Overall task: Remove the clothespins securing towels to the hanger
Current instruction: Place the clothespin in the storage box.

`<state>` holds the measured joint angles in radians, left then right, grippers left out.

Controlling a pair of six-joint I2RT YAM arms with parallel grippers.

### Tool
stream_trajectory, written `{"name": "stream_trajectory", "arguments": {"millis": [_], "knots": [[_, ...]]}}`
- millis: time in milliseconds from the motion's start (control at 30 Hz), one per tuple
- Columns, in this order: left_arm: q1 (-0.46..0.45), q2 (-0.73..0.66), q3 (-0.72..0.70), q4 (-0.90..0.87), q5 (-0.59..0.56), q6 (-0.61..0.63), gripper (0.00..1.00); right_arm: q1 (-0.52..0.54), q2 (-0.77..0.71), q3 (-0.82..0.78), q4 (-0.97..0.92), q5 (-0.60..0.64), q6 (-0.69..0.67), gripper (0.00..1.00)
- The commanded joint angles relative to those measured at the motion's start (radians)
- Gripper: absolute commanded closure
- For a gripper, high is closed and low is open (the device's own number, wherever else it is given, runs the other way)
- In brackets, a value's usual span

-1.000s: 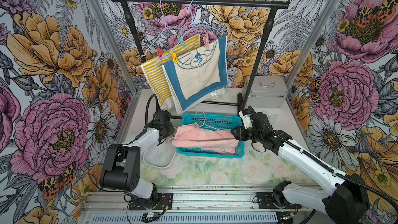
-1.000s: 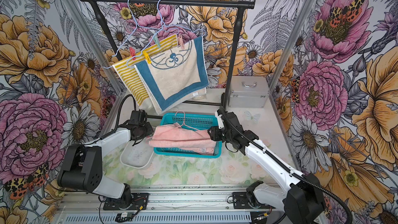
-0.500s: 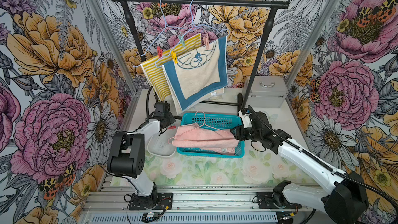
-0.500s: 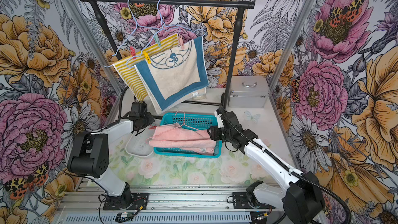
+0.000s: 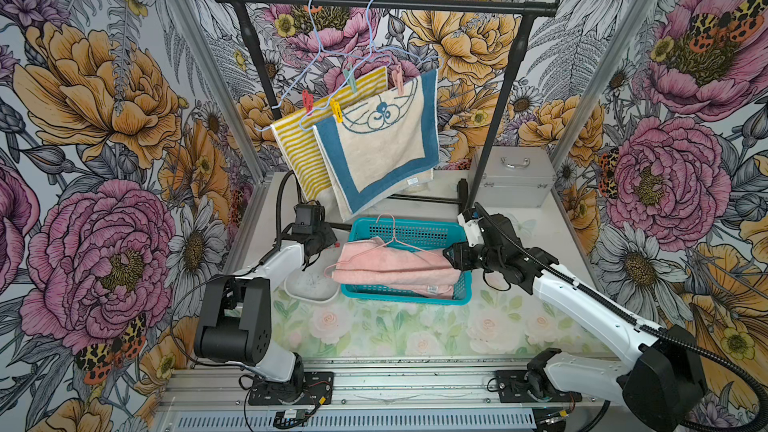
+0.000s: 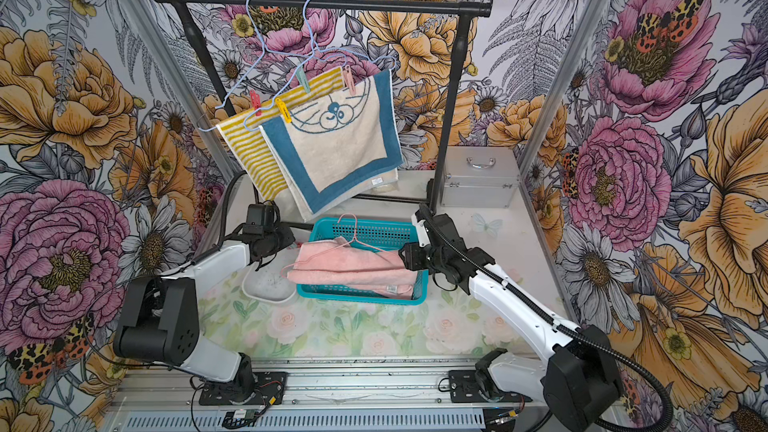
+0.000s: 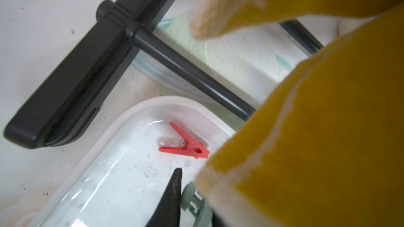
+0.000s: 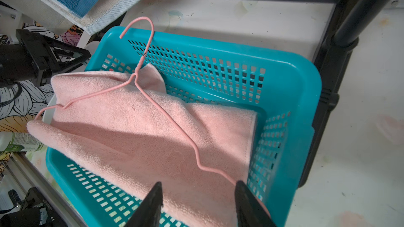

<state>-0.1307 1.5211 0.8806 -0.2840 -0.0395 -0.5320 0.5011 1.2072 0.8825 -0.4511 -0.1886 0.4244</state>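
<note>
My left gripper will next go down and release the mint green clothespin (image 7: pixel 188 193) on the white tray's bottom below, where a red one rests.
Two towels hang on blue wire hangers from the black rail: a yellow-and-white striped one (image 5: pixel 299 151) and a cream one with a blue border (image 5: pixel 382 147). A red clothespin (image 5: pixel 307 100), a yellow one (image 5: pixel 336 110), a mint green one (image 5: pixel 351 78) and a pale pink one (image 5: pixel 397 78) clip them on. The pink towel (image 5: pixel 395 268) lies in the teal basket (image 5: pixel 415 228) under a pink hanger (image 8: pixel 153 103). My left gripper (image 7: pixel 193 189) is shut on a mint green clothespin (image 7: pixel 188 193) above the white tray (image 7: pixel 135 110), where a red clothespin (image 7: pixel 185 144) lies. My right gripper (image 8: pixel 197 195) is open over the pink towel.
The rack's black foot (image 7: pixel 72 79) and low crossbar (image 7: pixel 185 70) run just behind the tray. A silver case (image 5: pixel 513 178) stands at the back right. The striped towel's lower edge (image 7: pixel 317 138) hangs close in front of the left wrist camera.
The left arm has changed pose, its wrist lifting slightly over the tray's back end. The right arm has not moved.
</note>
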Motion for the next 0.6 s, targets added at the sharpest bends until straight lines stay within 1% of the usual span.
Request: {"name": "stream_trajectory", "arguments": {"millis": [0, 200, 300, 333, 433, 533, 567], "knots": [[-0.023, -0.030, -0.032, -0.020, 0.012, 0.018, 1.00, 0.007, 0.005, 0.038, 0.029, -0.017, -0.019, 0.47], [-0.057, -0.032, -0.051, -0.040, -0.008, 0.010, 1.00, 0.008, 0.017, 0.060, 0.029, -0.021, -0.036, 0.47], [-0.061, -0.020, -0.051, -0.050, -0.003, 0.007, 0.98, 0.009, 0.022, 0.076, 0.029, -0.023, -0.044, 0.47], [-0.062, -0.017, -0.049, -0.052, 0.005, 0.007, 0.95, 0.009, 0.022, 0.081, 0.029, -0.022, -0.045, 0.47], [-0.066, -0.011, -0.040, -0.071, 0.005, 0.011, 0.81, 0.010, 0.021, 0.091, 0.029, -0.022, -0.052, 0.47], [-0.066, -0.026, -0.032, -0.100, -0.014, 0.009, 0.62, 0.010, 0.013, 0.091, 0.029, -0.023, -0.053, 0.47], [-0.065, -0.040, -0.030, -0.114, -0.027, 0.010, 0.58, 0.010, 0.011, 0.087, 0.029, -0.022, -0.052, 0.47]]}}
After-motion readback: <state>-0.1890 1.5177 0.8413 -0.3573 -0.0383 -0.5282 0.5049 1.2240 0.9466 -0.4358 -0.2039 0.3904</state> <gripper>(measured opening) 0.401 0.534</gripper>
